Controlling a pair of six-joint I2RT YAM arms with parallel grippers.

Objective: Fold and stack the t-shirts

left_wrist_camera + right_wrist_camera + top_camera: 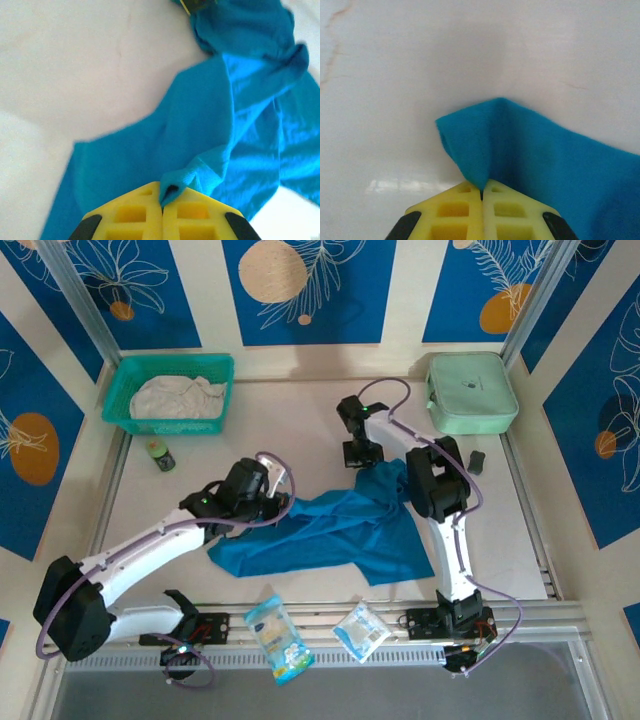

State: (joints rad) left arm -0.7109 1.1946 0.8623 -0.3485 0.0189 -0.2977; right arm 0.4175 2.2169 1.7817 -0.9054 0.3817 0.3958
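Note:
The bare tabletop beside the basket is clear outward of my left gripper, so my left gripper should carry the fold outward to that spot next and let go of it there.
A teal-blue t-shirt point(330, 530) lies rumpled in the middle of the table, between both arms. My left gripper point(268, 502) is shut on a fold at its left edge; in the left wrist view that fold of the t-shirt point(200, 165) is pinched between yellow jaws point(162, 197). My right gripper point(362, 455) is shut on the far corner of the t-shirt point(490, 145), seen clamped at the tips of the right gripper point(481, 192). An off-white t-shirt point(178, 397) lies crumpled inside the teal mesh basket point(112, 400) at the back left.
A mint-green zip case point(471, 392) sits at the back right, a small dark object point(477, 461) beside it. A small green-capped bottle point(161, 455) stands in front of the basket. Two snack packets point(277, 635) point(362, 630) lie at the near edge.

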